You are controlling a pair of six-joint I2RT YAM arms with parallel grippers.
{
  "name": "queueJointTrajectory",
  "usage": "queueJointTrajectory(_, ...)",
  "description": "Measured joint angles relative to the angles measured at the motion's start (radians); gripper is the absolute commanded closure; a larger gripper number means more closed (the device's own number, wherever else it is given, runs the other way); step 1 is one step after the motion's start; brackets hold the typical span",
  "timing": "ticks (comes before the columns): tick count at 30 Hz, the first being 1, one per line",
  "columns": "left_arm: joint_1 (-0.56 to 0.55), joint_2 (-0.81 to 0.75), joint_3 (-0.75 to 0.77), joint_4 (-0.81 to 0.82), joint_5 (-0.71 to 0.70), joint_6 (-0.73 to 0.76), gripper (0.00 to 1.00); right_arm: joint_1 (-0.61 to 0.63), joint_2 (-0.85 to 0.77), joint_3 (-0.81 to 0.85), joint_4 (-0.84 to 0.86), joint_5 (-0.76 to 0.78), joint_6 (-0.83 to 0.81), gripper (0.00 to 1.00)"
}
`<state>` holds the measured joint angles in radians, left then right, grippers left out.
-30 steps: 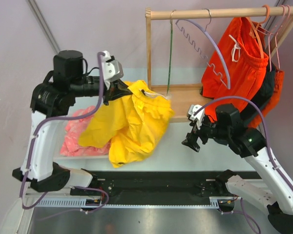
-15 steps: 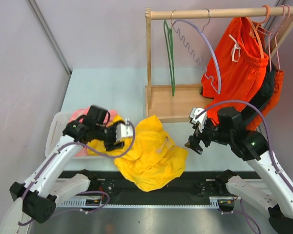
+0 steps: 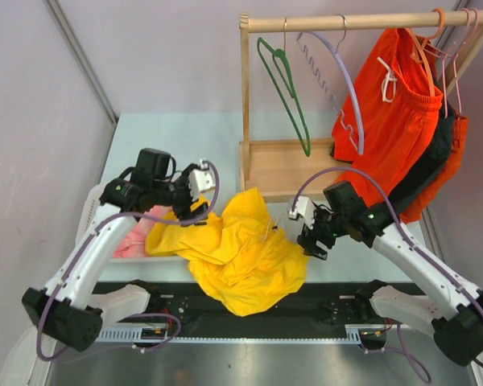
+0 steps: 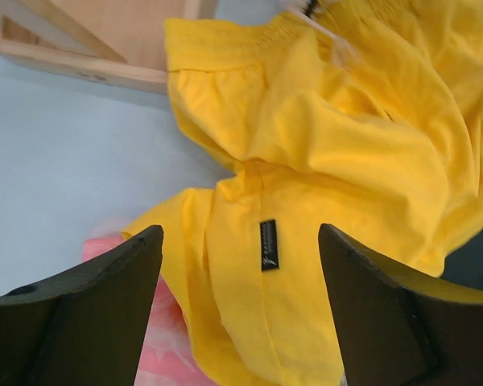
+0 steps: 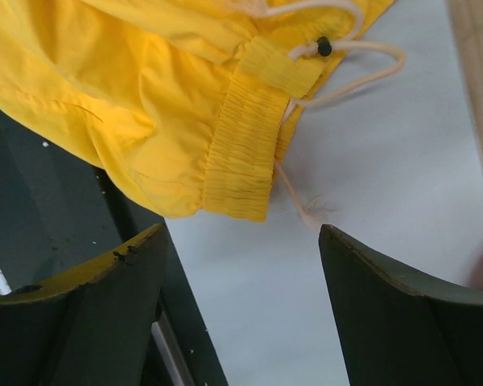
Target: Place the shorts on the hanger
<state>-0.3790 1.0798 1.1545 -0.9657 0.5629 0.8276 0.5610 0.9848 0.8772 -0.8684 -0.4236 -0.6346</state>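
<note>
My left gripper is going next to the right in the top view and down onto the shorts' waistband corner by the tray (image 4: 185,47), because that corner sticks out clear of the folds.
The yellow shorts (image 3: 237,253) lie crumpled on the table's near edge, partly over the black rail. My left gripper (image 3: 195,211) hovers open above their left part, holding nothing. In the left wrist view the shorts (image 4: 346,145) and their small black logo (image 4: 269,244) show between my open left gripper (image 4: 240,233). My right gripper (image 3: 311,240) is open just right of the shorts. Beyond the open right gripper (image 5: 241,233), the right wrist view has the elastic waistband (image 5: 245,153) and white drawstring (image 5: 362,72). The lilac hanger (image 3: 348,76) hangs bare on the wooden rail.
A dark green hanger (image 3: 288,92) hangs left of the lilac one. Orange-red shorts (image 3: 394,104) hang at the right. The rack's wooden base tray (image 3: 282,169) stands behind the shorts. A pink cloth (image 3: 133,241) lies in a white basket (image 3: 90,217) on the left.
My left gripper came down from head height, opened and let go of the shorts, which now lie on the table. My right gripper moved left towards the waistband. The green hanger swung.
</note>
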Motion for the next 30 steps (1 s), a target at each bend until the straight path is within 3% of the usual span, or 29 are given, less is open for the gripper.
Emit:
queueJointTrajectory(8, 0.002, 0.306, 0.096, 0.287, 0.01, -0.335, 0.18, 0.008, 0.071, -0.112, 0.094, -0.007, -0.098, 0.2)
queueJointTrajectory(16, -0.116, 0.626, 0.205, 0.378, -0.048, -0.384, 0.19, 0.06, 0.128, -0.154, 0.163, -0.019, -0.125, 0.2)
queueJointTrajectory(22, -0.146, 0.778, 0.259, 0.391, -0.087, -0.383, 0.18, 0.069, 0.163, -0.169, 0.196, -0.014, -0.13, 0.25)
queueJointTrajectory(27, -0.167, 0.822, 0.296, 0.398, -0.103, -0.373, 0.3, 0.079, 0.184, -0.176, 0.205, -0.01, -0.139, 0.36)
queueJointTrajectory(30, -0.18, 0.837, 0.309, 0.398, -0.108, -0.357, 0.52, 0.085, 0.2, -0.176, 0.211, -0.007, -0.156, 0.53)
